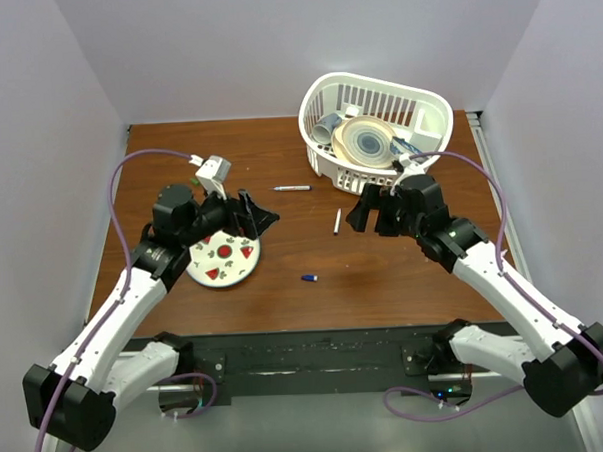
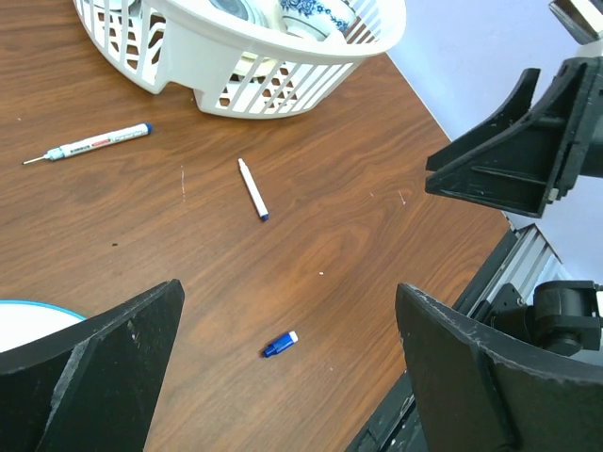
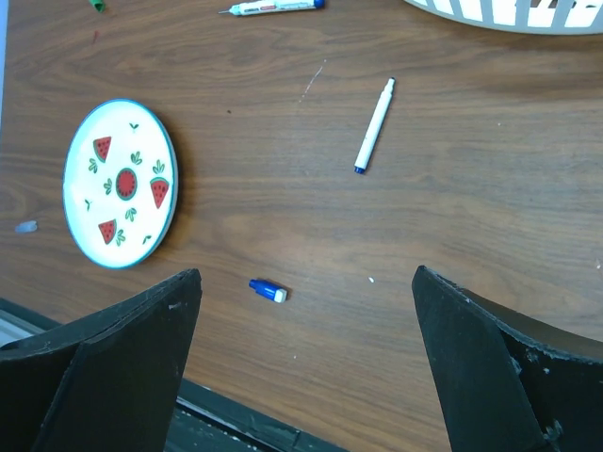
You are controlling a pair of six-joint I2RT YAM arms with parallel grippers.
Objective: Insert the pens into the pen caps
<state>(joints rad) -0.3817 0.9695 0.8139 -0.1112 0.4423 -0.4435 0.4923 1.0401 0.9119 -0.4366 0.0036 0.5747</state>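
Observation:
Next, my right gripper goes down and to the left in the top view onto the slim pen's blue end (image 1: pixel 336 230) (image 3: pixel 362 164), and the slim pen's narrow far tip stays clear for the blue cap.
Two pens lie on the brown table. A labelled white pen (image 1: pixel 292 188) (image 2: pixel 94 143) (image 3: pixel 273 8) lies at the back. A slimmer white pen with a blue tip (image 1: pixel 337 220) (image 2: pixel 252 188) (image 3: pixel 374 124) lies nearer the middle. A blue pen cap (image 1: pixel 310 278) (image 2: pixel 280 345) (image 3: pixel 268 290) lies alone toward the front. A small green piece (image 3: pixel 97 5), perhaps a cap, is cut off by the edge of the right wrist view. My left gripper (image 1: pixel 253 216) (image 2: pixel 290 301) hovers open over the plate's right side. My right gripper (image 1: pixel 366 215) (image 3: pixel 306 282) hovers open right of the slim pen. Neither holds anything.
A white slotted basket (image 1: pixel 374 131) (image 2: pixel 283 56) with dishes stands at the back right. A watermelon-patterned plate (image 1: pixel 223 259) (image 3: pixel 120 184) lies at the left under my left arm. The table's near edge runs in front of the blue cap.

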